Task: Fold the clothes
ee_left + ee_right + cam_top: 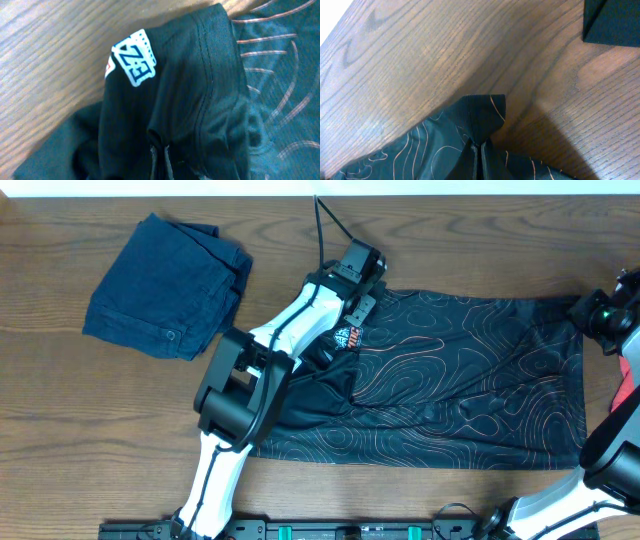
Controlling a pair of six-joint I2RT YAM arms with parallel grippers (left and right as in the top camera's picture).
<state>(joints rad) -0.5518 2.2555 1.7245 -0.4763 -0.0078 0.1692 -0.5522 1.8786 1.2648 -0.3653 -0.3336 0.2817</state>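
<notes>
The left gripper lifts the jersey's held edge and draws it back toward the bunched near part of the jersey next, to release it there, since the jersey's upper half lies outspread.
The black jersey [450, 380] with thin orange contour lines lies spread across the middle and right of the table. My left gripper [352, 305] is shut on its upper left edge; the left wrist view shows the pinched black fabric [200, 100] with a white label [134, 57]. My right gripper [590, 315] is shut on the upper right corner; the right wrist view shows that corner [480, 117] pinched between the fingers [479, 155].
A folded navy denim garment [165, 285] with a button lies at the back left. A red garment [630, 385] peeks in at the right edge. A black cable [325, 230] loops up from my left arm.
</notes>
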